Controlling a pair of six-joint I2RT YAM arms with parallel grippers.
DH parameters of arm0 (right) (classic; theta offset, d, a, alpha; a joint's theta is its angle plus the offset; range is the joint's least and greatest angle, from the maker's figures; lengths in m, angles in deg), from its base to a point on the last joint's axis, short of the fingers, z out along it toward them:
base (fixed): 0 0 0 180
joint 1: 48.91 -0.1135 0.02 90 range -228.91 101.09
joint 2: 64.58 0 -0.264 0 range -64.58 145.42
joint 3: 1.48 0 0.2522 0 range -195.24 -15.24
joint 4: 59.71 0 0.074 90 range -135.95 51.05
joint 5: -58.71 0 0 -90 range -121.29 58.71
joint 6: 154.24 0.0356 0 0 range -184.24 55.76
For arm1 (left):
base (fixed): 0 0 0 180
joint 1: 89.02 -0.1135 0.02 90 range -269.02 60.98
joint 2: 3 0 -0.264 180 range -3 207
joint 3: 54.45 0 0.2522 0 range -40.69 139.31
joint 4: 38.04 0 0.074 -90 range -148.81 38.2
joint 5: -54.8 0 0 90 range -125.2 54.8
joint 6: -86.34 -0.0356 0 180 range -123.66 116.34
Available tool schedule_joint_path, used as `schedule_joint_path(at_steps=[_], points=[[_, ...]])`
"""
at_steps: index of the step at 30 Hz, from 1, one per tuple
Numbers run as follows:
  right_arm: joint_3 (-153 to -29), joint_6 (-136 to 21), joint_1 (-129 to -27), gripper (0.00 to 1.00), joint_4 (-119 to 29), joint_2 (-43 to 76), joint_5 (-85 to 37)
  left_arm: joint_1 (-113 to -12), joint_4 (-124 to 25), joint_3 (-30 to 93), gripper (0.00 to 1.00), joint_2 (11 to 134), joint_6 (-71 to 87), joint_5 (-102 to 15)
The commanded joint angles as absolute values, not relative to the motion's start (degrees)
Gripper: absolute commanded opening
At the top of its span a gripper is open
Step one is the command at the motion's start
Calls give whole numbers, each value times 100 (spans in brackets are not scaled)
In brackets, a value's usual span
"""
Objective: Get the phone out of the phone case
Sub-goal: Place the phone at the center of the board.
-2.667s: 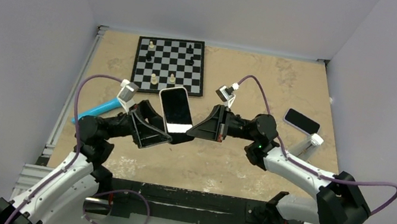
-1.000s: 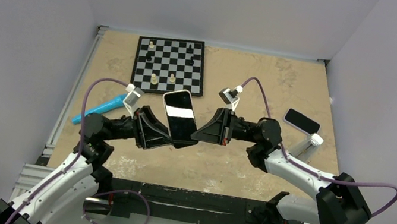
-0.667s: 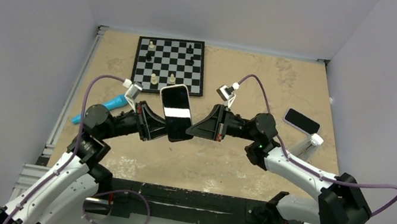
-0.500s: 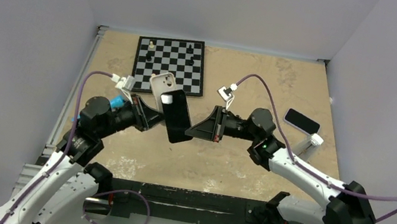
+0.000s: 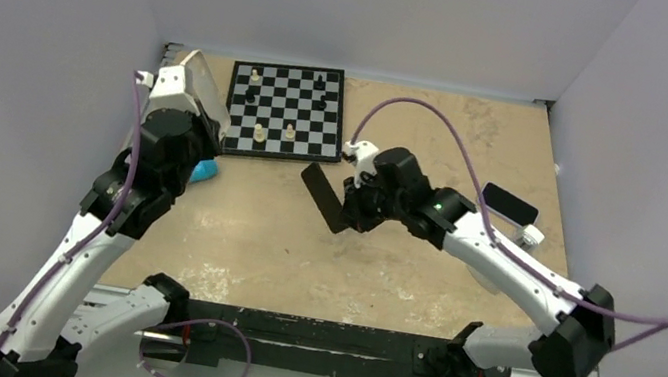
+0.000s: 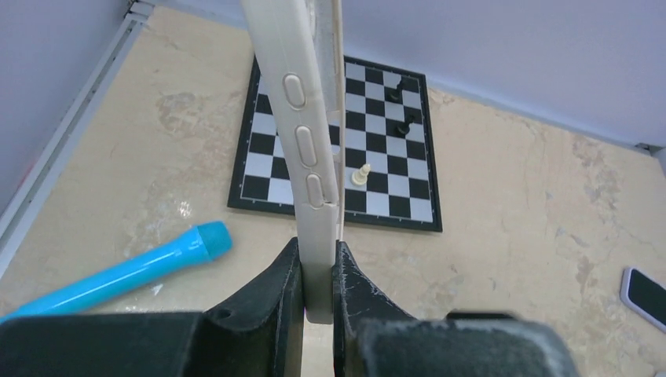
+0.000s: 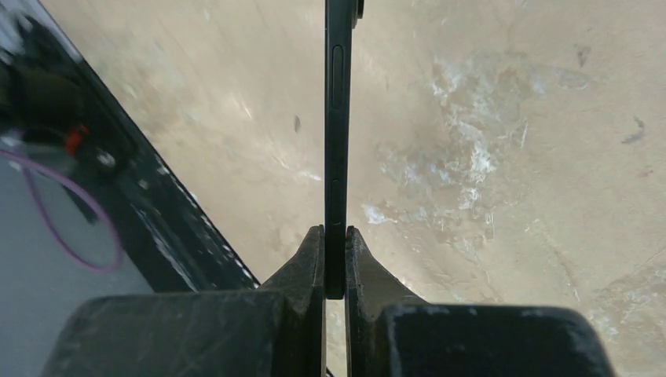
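Note:
My right gripper moves back and down onto the tabletop's bare near part next and releases the phone (image 5: 322, 197), since it is already clear of its case.
The phone (image 5: 322, 197) is a thin black slab, held apart from its case above the middle of the table. My right gripper (image 5: 351, 203) is shut on one end of it; the right wrist view shows the phone (image 7: 336, 118) edge-on between the closed jaws of that gripper (image 7: 335, 251). The phone case (image 5: 194, 75) is cream, empty and lifted high at the back left. My left gripper (image 6: 318, 267) is shut on the lower end of the phone case (image 6: 294, 102), whose side buttons face the camera.
A chessboard (image 5: 286, 110) with a few pieces lies at the back of the table. A blue marker (image 5: 204, 170) lies left of centre, under the left arm. A second black phone (image 5: 510, 204) and a small white object (image 5: 531, 235) sit at the right.
The case has come off the phone. My left arm swung up and back left with the cream case; my right gripper carried the bare phone slightly right and turned it.

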State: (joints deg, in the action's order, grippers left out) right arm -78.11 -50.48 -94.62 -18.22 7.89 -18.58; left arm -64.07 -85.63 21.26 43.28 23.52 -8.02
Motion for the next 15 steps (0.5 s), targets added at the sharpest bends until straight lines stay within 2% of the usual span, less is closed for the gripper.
schedule_joint_path(at_steps=[1,4,7,15], points=[[-8375,-6613,-10045,0,-800,1563,-2208,-6451,-7977,2684,0,4678,2311,-480],[-8746,-7198,-10257,0,-482,2344,-1704,-6494,-7609,2633,0,4661,2107,-53],[-9174,-7786,-10510,0,-310,3149,-1124,-6662,-7036,2069,0,4270,1749,125],[-10310,-8787,-11007,0,61,4766,105,-6870,-6780,1308,0,3494,1875,94]])
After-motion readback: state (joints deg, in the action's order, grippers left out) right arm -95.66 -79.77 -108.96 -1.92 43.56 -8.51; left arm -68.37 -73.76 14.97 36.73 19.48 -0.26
